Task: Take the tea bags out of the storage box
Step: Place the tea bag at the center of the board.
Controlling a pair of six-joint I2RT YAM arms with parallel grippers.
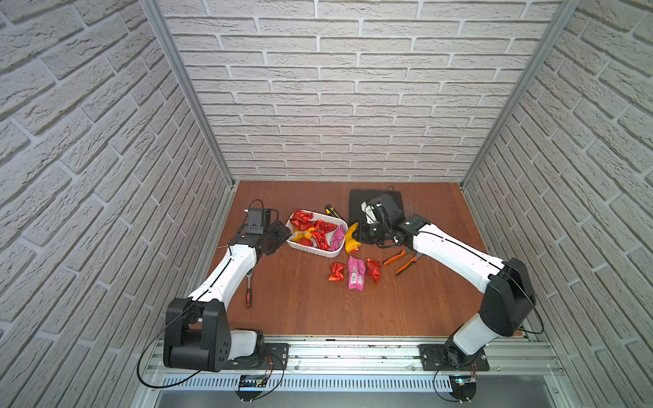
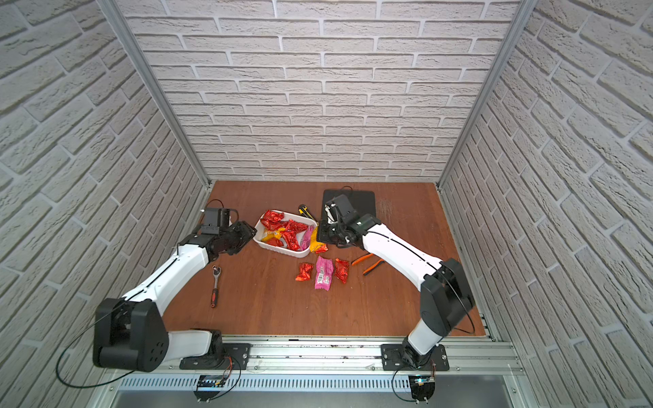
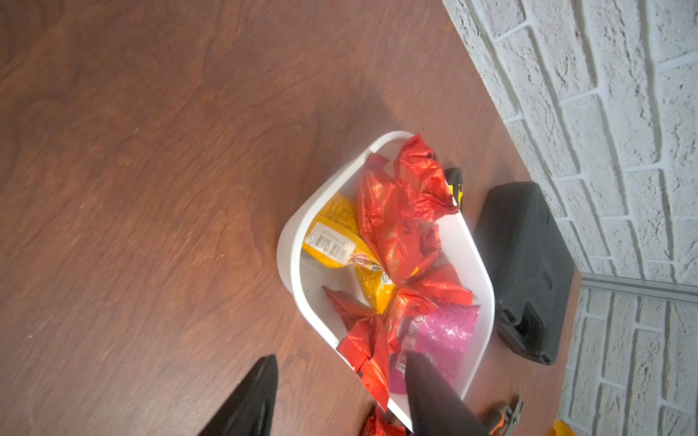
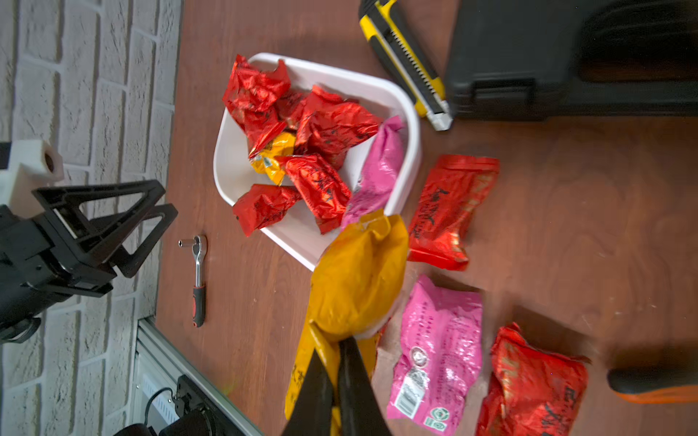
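Observation:
Next, my right gripper carries the yellow bag away from the box (image 1: 311, 249), then lowers and releases it onto the bare tabletop toward the pliers, close beside the red bags.
The white storage box (image 1: 311, 249) (image 3: 287, 241) (image 4: 223, 166) holds several red tea bags (image 1: 314, 229), a yellow one (image 3: 332, 241) and a pink one (image 3: 442, 328). My right gripper (image 4: 334, 351) (image 1: 358, 235) is shut on a yellow tea bag (image 4: 359, 279) (image 1: 351, 238) (image 2: 315, 243), held just right of the box. My left gripper (image 3: 340, 358) (image 1: 279, 235) is open at the box's left end, holding nothing. Two red bags (image 1: 336, 272) (image 1: 374, 270) and a pink one (image 1: 356, 272) lie on the table in front of the box.
A black hard case (image 1: 357, 201) sits behind my right wrist, with a yellow utility knife (image 1: 332, 211) between it and the box. Orange-handled pliers (image 1: 403, 261) lie under the right arm. A ratchet wrench (image 1: 248, 289) lies beside the left arm.

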